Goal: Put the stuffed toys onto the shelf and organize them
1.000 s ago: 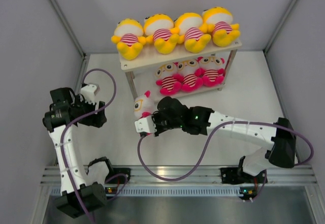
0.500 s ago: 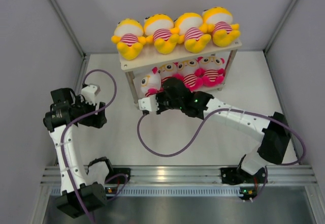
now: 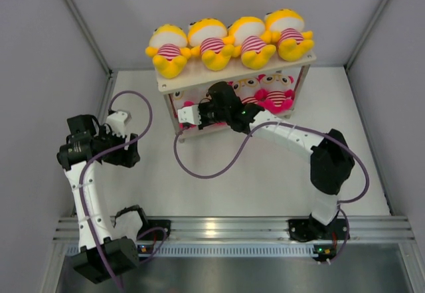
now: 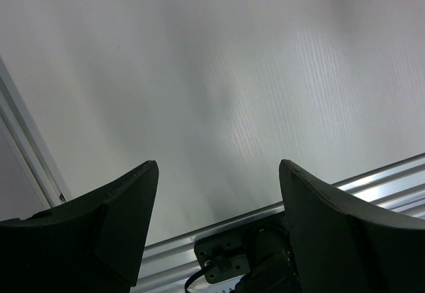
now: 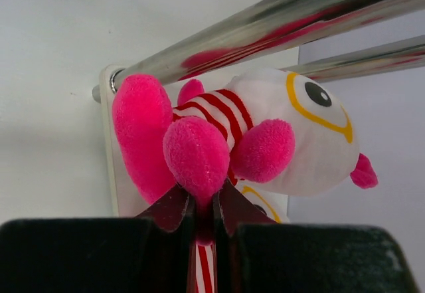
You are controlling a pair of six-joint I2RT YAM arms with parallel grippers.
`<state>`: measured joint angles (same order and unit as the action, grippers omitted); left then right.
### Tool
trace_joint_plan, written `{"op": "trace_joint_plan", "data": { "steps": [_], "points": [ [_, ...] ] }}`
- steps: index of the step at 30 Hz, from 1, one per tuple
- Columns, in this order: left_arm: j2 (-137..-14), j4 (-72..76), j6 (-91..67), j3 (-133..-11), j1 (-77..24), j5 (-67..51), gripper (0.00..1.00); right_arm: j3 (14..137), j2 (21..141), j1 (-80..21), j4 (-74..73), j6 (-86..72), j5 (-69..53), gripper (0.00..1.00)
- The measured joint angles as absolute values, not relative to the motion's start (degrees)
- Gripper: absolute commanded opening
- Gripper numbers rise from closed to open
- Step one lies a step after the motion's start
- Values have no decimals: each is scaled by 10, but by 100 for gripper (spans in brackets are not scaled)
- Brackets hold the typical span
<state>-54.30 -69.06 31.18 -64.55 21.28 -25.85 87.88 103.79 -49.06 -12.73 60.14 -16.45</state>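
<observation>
My right gripper will next turn and lower toward the neighbouring pink doll, then release the foot over the lower board.
The shelf (image 3: 199, 74) stands at the back of the table. Several yellow dolls (image 3: 209, 40) sit in a row on its top board. Pink dolls (image 3: 272, 87) sit on the lower board. My right gripper (image 3: 199, 110) reaches under the top board at the left end of the lower board. It is shut on the foot of a pink doll (image 5: 199, 153) with a white face, which lies against the shelf's metal bar (image 5: 265, 24) in the right wrist view. My left gripper (image 3: 123, 130) is open and empty over the table at the left; its fingers (image 4: 126, 206) frame bare table.
Grey walls close in the table on three sides. An aluminium rail (image 3: 226, 230) with the arm bases runs along the near edge. Purple cables (image 3: 219, 167) loop over the table in front of the shelf.
My right gripper has carried the pink doll through the air from in front of the shelf straight back, into the left end of the lower board. The left arm has stayed put.
</observation>
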Motion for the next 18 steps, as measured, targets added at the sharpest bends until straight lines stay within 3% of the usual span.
{"op": "trace_joint_plan", "data": {
  "steps": [18],
  "points": [
    [-557, -691, 301, -645, 213, -242, 79, 878, 1106, -433, -22, 511, -345, 0]
  ]
}}
